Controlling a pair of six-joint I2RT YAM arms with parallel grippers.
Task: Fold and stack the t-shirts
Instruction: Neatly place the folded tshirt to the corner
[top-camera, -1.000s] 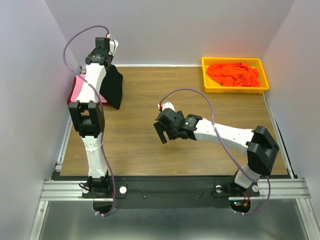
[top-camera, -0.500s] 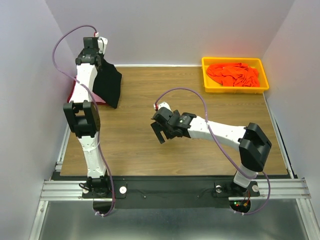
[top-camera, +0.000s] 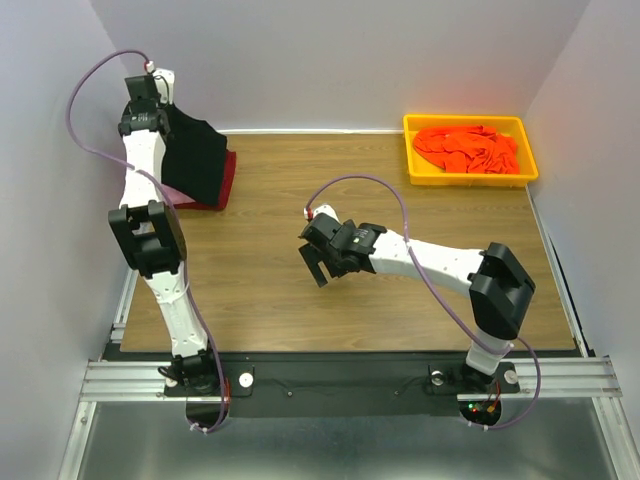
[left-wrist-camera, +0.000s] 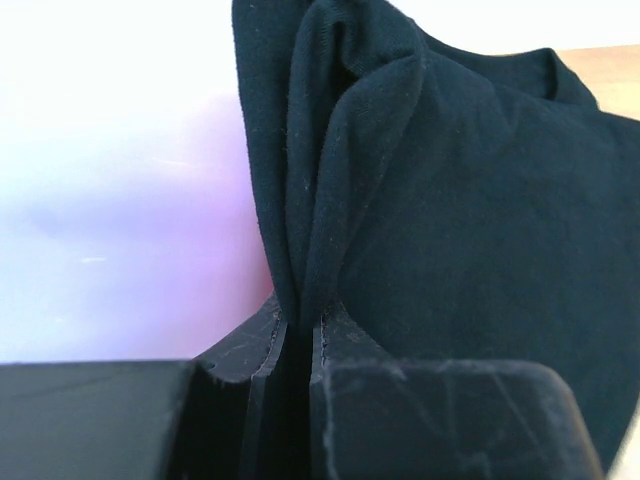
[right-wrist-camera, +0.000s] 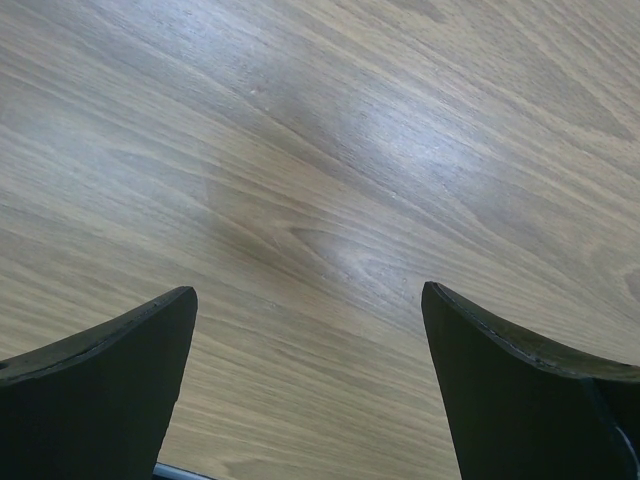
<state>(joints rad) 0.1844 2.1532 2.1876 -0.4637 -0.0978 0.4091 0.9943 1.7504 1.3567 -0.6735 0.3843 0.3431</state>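
Observation:
I need to lower the black t-shirt with my left gripper toward the dark red t-shirt next and open there, as it still hangs raised, leaving red edges uncovered.
My left gripper (top-camera: 152, 98) is raised at the far left back corner, shut on a bunched fold of the black t-shirt (top-camera: 196, 155). The shirt hangs from it and drapes over a dark red t-shirt (top-camera: 227, 178) lying on the table. In the left wrist view the black t-shirt (left-wrist-camera: 450, 200) is pinched between the nearly closed jaws of the left gripper (left-wrist-camera: 300, 325). Bright orange t-shirts (top-camera: 468, 148) lie crumpled in the tray. My right gripper (top-camera: 320, 265) hovers open over the table's middle; the right wrist view shows the right gripper (right-wrist-camera: 310, 300) with only bare wood between its fingers.
A yellow plastic tray (top-camera: 466, 121) stands at the back right corner. White walls close in the wooden table (top-camera: 300, 300) on the left, back and right. The left arm's purple cable (top-camera: 85, 90) loops near the left wall.
The left arm has swung left and back, carrying the black t-shirt over the dark red one. The right gripper has drifted slightly left, still open.

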